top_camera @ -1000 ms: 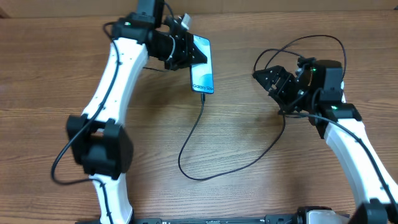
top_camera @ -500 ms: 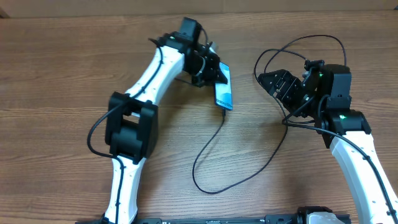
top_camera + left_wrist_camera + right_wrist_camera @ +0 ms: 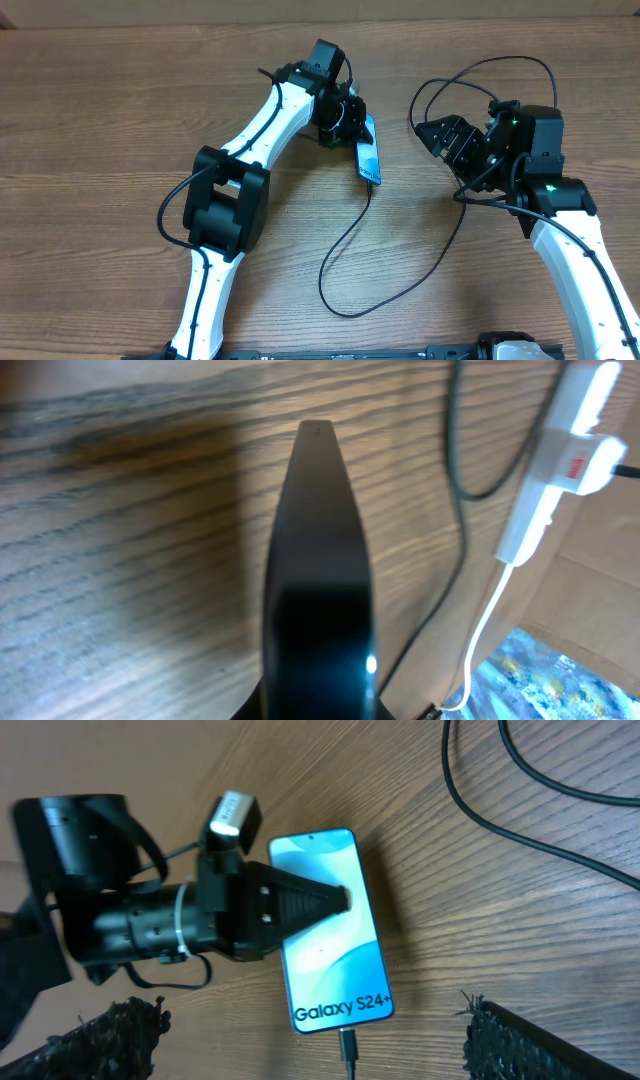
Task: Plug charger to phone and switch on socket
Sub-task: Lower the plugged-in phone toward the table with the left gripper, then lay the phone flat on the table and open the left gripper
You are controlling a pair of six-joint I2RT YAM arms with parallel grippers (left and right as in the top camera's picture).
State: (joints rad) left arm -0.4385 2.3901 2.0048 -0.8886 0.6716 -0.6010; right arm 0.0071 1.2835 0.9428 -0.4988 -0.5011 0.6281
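Observation:
I should next move my left gripper down to lay the phone on the bare wood below and let go of it, because the connector [image 3: 347,1045] is already in the phone.
The phone [image 3: 369,160] is tilted up on its edge, its screen facing right, and my left gripper [image 3: 352,125] is shut on its side. The right wrist view shows the screen [image 3: 325,935] with "Galaxy S24+" and the left gripper's jaw [image 3: 300,905] on it. The charger's connector [image 3: 347,1045] sits in the phone's lower end. The black cable [image 3: 345,305] loops down and back up towards the right arm. Its plug is in view. The socket strip [image 3: 570,445] shows only in the left wrist view, past the edge-on phone [image 3: 318,590]. My right gripper [image 3: 447,135] is open and empty.
The strip's white cord [image 3: 485,630] hangs down by a cardboard wall [image 3: 600,590]. More black cable [image 3: 480,72] loops on the table behind the right gripper, with bare wood [image 3: 120,120] at the left.
My left arm has carried the phone to the right and tipped it onto its edge. The cable loop trailed after it. The right arm has barely moved.

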